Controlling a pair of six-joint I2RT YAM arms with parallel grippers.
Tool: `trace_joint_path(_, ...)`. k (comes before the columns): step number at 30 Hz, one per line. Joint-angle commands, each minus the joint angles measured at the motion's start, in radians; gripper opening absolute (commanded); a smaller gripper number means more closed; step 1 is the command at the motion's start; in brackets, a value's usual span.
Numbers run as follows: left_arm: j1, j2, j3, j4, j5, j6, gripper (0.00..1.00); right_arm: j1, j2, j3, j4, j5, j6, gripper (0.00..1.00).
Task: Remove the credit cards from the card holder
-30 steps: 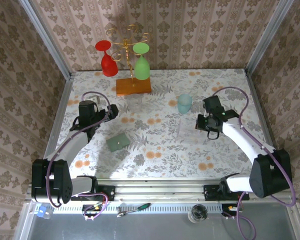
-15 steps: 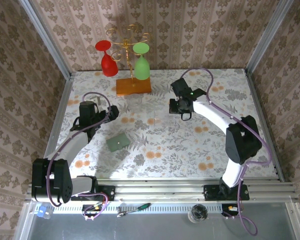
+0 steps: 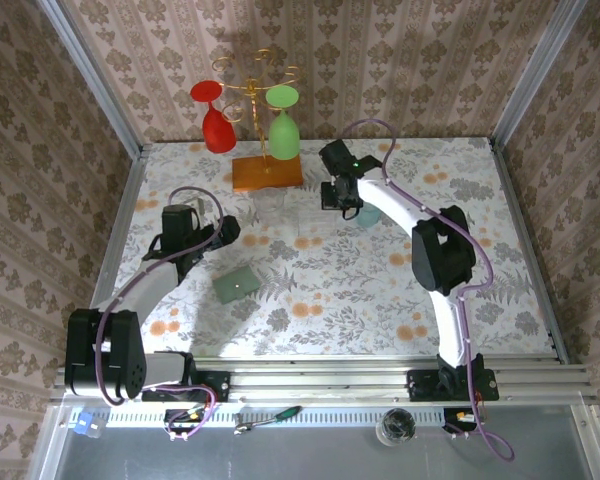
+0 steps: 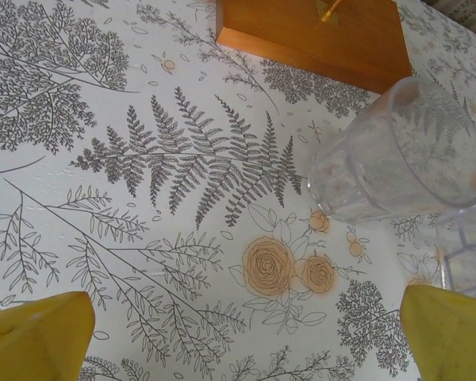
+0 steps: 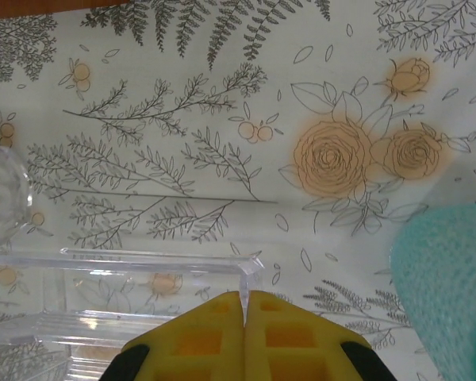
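My right gripper comes down next toward the flowered cloth beside the teal cup and releases the box's thin side, since the card holder (image 3: 237,285) lies elsewhere.
The card holder (image 3: 237,285) lies closed on the flowered cloth left of centre, dark grey-green with a tiny light dot. The credit cards are hidden. My left gripper (image 3: 226,232) hangs open just behind and left of the holder, its yellow fingertips (image 4: 33,335) wide apart over bare cloth in the left wrist view. My right gripper (image 3: 345,208) is at the back centre, its yellow fingers (image 5: 198,333) shut on the thin wall of a clear plastic box (image 5: 135,290).
A clear glass (image 4: 401,151) and the orange-brown wooden base (image 3: 267,172) of a gold rack with a red and a green goblet stand behind the left gripper. A teal cup (image 5: 452,278) sits right beside the right gripper.
The right arm has swung from the table's right side to the back centre, carrying the clear box leftward. The left arm has barely moved.
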Motion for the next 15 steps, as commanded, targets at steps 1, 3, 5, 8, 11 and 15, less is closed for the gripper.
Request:
trace_joint_path(1,-0.004,0.014,-0.004,-0.027,0.018,-0.013,1.00,0.001,0.045,0.064,-0.053,0.036,-0.014,0.01)
trace_joint_path(3,-0.004,0.019,-0.001,-0.033,0.019,-0.011,1.00,-0.005,0.065,0.079,-0.053,0.032,-0.009,0.00)
trace_joint_path(5,-0.004,0.022,0.003,-0.038,0.021,-0.007,1.00,-0.010,0.078,0.086,-0.047,0.029,-0.006,0.00)
trace_joint_path(8,-0.004,0.027,0.003,-0.042,0.024,-0.006,1.00,-0.014,0.095,0.093,-0.041,0.024,-0.004,0.01)
trace_joint_path(11,-0.004,0.035,0.003,-0.045,0.026,-0.004,1.00,-0.021,0.105,0.093,-0.042,0.026,-0.002,0.01)
trace_joint_path(15,-0.005,0.049,0.006,-0.045,0.031,-0.006,1.00,-0.024,0.107,0.094,-0.042,0.027,-0.001,0.03)
